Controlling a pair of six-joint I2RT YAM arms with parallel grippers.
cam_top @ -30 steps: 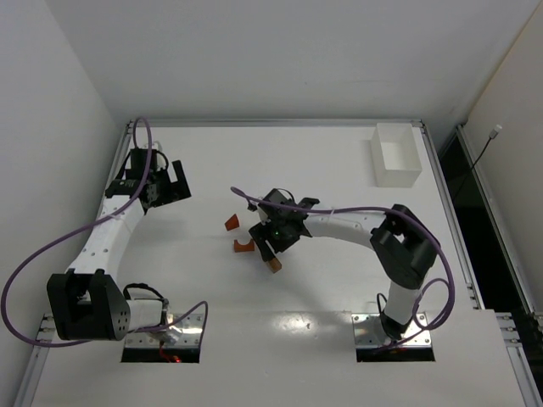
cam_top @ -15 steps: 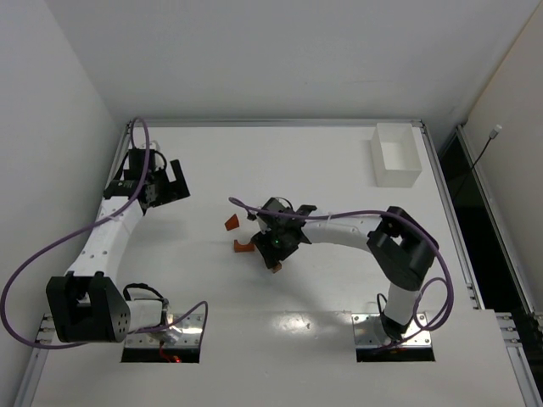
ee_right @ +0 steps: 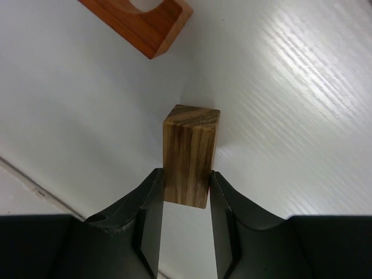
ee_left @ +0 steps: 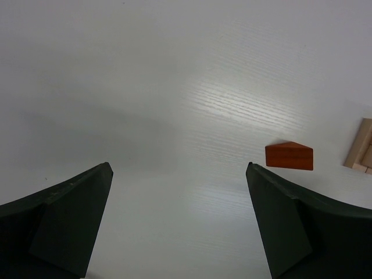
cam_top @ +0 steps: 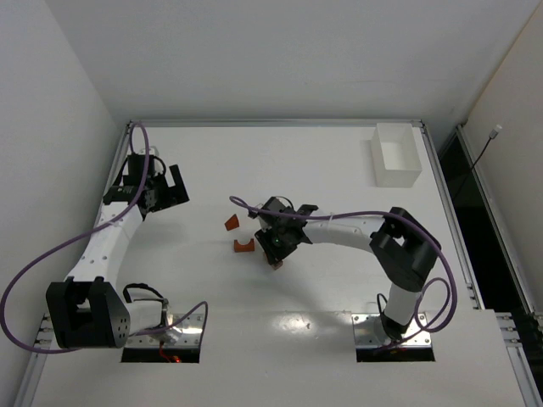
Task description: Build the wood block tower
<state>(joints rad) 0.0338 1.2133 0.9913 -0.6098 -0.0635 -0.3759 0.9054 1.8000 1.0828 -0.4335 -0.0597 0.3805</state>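
The dark brown block is already between the fingers of my right gripper. My right gripper will next go up and outward over the pale blocks, put the dark brown block on them and let go.
In the right wrist view a dark brown wooden block stands between my right gripper's fingers, which press on both of its side faces. A reddish-orange arch block lies just beyond it. From above, my right gripper sits mid-table, with the arch block to its left and an orange wedge further back. My left gripper hovers wide open at the far left; its view shows the wedge and pale blocks at the right edge. No stacked tower is visible.
A white rectangular box stands at the back right corner of the table. The right arm's purple cable loops over the arm mid-table. Metal rails run along the table's left and right edges.
My right gripper has closed in on the brown block and shifted slightly toward the arch block. The left arm has drifted a little to the left, still open.
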